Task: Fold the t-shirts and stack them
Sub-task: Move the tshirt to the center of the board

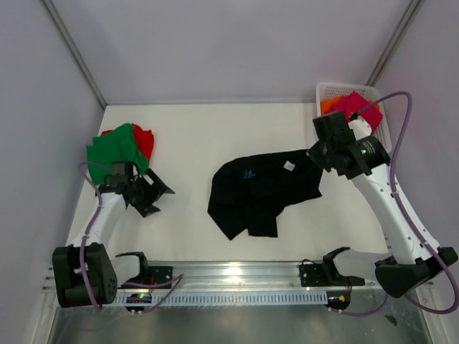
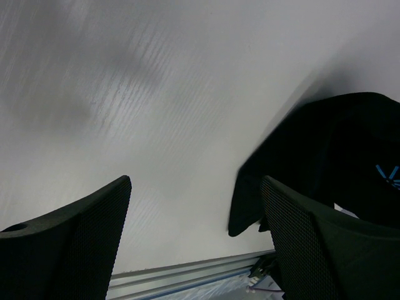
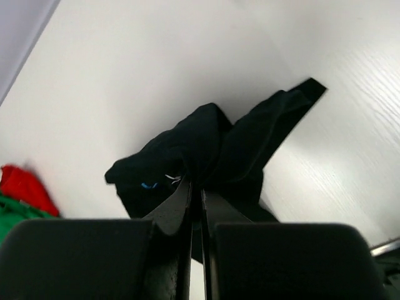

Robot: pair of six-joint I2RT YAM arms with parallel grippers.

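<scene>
Cloth bunches at the right gripper's fingers, so the robot should next pull the black shirt's held edge [image 1: 313, 159] [image 3: 197, 178] down in that gripper, back toward the base, and let go of it on top of the table.
A large black t-shirt [image 1: 262, 188] lies crumpled in the middle of the table, with a small blue mark and a white tag showing. My right gripper [image 1: 315, 154] is shut on its right edge; in the right wrist view the cloth [image 3: 206, 147] bunches at my closed fingertips [image 3: 195, 183]. My left gripper [image 1: 154, 193] is open and empty over bare table, left of the black shirt [image 2: 331, 150]. A green t-shirt [image 1: 115, 149] lies on a red one [image 1: 145, 140] at the far left. A magenta-pink t-shirt [image 1: 353, 105] and an orange one [image 1: 328, 106] lie in the basket.
A white lattice basket [image 1: 384, 122] stands at the back right corner behind my right arm. Grey walls close in the table on the left, back and right. A metal rail [image 1: 237, 271] runs along the near edge.
</scene>
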